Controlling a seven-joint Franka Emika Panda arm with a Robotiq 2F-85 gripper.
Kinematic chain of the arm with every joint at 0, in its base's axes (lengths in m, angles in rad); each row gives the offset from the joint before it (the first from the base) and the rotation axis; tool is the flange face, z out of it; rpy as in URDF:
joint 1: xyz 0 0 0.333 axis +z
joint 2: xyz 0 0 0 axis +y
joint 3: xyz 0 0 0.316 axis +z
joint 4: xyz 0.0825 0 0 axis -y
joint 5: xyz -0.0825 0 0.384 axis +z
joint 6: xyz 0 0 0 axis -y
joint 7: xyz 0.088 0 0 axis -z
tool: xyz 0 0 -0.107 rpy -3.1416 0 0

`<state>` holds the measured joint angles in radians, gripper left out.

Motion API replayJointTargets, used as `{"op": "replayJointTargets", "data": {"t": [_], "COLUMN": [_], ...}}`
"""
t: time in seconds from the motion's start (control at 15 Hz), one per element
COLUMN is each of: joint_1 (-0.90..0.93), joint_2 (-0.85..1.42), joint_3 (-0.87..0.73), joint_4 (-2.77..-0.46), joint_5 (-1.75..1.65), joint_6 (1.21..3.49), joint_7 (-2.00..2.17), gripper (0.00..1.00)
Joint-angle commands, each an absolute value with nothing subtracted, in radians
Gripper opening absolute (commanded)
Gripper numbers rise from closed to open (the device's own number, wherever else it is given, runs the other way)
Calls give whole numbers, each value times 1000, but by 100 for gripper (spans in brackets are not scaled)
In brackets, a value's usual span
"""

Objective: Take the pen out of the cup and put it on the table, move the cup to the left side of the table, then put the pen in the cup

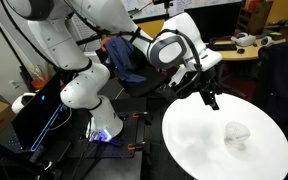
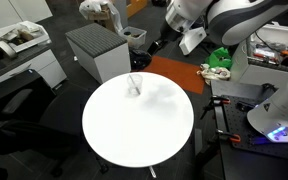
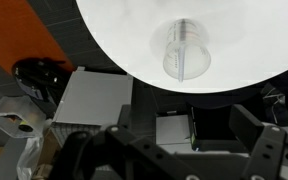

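The upper end of the pen (image 3: 183, 45) comes next: my gripper will move outward and down over the cup to reach it.
The clear plastic cup (image 3: 186, 55) stands on the round white table (image 3: 114, 30) with the thin pale pen (image 3: 183, 45) inside it. The cup also shows in both exterior views (image 1: 237, 135) (image 2: 134, 86), near one edge of the table (image 1: 194, 140) (image 2: 134, 130). My gripper (image 1: 209, 96) hangs in the air beside the table, off its edge and apart from the cup. In the wrist view its two dark fingers (image 3: 179, 150) are spread wide with nothing between them. In an exterior view the gripper (image 2: 191, 40) is up and away from the cup.
A grey box-like cabinet (image 2: 96, 50) stands close to the table edge by the cup, and shows in the wrist view (image 3: 94, 100). An orange floor mat (image 2: 174, 72) lies beyond the table. The robot base (image 1: 84, 90) and dark equipment (image 1: 39, 115) stand beside it.
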<state>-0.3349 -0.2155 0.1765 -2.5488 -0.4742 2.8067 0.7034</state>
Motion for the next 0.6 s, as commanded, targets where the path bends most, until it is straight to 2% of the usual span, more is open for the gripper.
{"op": "replayJointTargets", "data": {"t": [0.0, 0.53], "joint_1": [-386, -408], "joint_2": [-136, 36], "joint_3": [200, 180], "joint_4": [-2508, -2388], "joint_5": [-599, -872], "joint_6": [2898, 2933], "joint_7": [785, 953], "gripper": [100, 100]}}
